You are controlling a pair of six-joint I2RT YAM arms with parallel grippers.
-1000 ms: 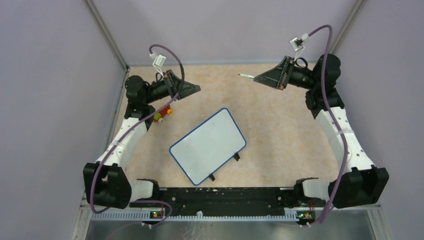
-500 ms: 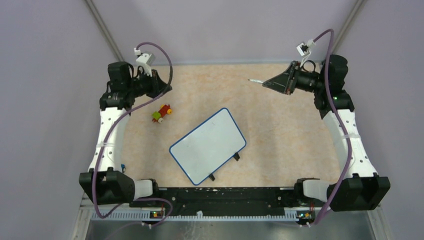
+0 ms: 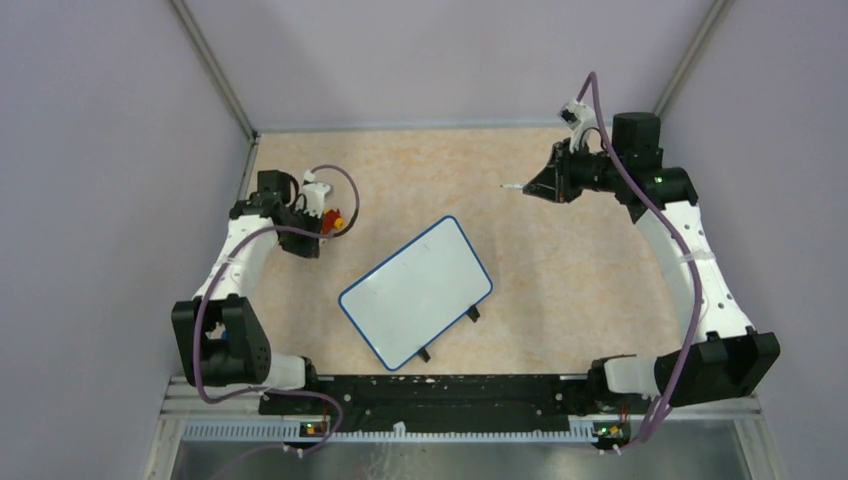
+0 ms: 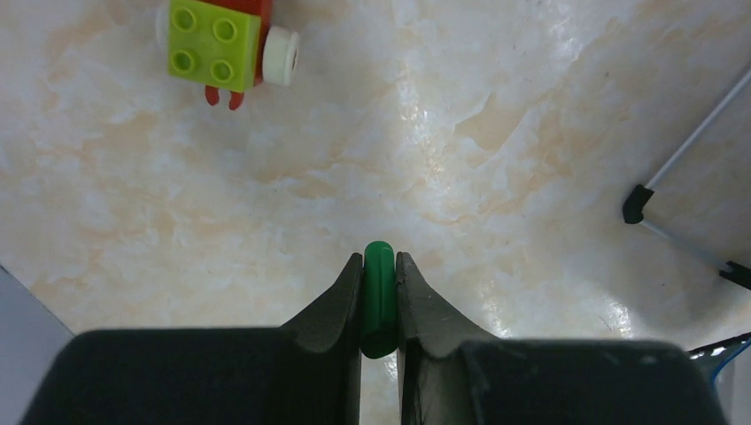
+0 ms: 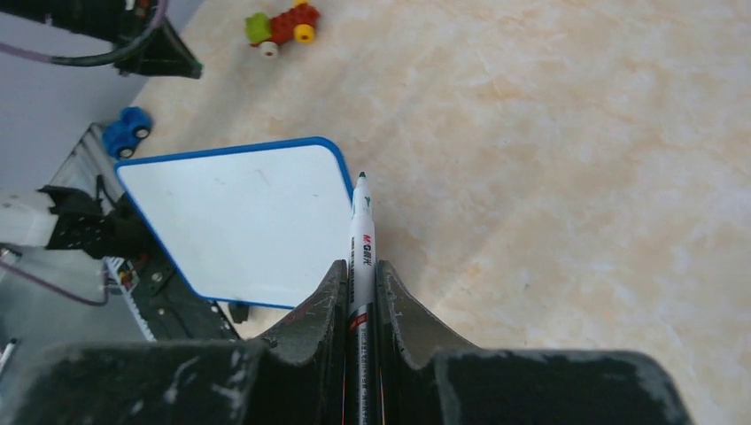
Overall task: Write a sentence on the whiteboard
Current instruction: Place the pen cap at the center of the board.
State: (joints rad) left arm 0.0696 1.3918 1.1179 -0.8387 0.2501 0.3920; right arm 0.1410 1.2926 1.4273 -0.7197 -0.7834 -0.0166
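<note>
My left gripper will next go down to the bare tabletop below it, away from the toy and the whiteboard [image 3: 415, 293], and let go of the green cap there.
The whiteboard [image 3: 415, 293] lies tilted in the middle of the table, blue-rimmed with black clip feet on its near edge. Its face is blank and no sentence shows on it. It also shows in the right wrist view [image 5: 239, 217] and at the right edge of the left wrist view [image 4: 719, 168]. My right gripper [image 3: 535, 187] is shut on a white marker pen [image 5: 361, 235], uncapped, its tip pointing left, above the table beyond the board's far corner. My left gripper [image 4: 379, 258] is shut on the green cap [image 4: 379, 301], low over the table at the far left [image 3: 310, 235].
A small toy of green, red and yellow bricks [image 3: 335, 215] lies right beside my left gripper; it also shows in the left wrist view [image 4: 226, 40] and right wrist view [image 5: 283, 25]. A blue toy car [image 5: 127, 131] sits near the table's left edge.
My left arm has swung down to the table beside the brick toy with the cap. My right arm has tipped the marker downward and drawn it a little right.
</note>
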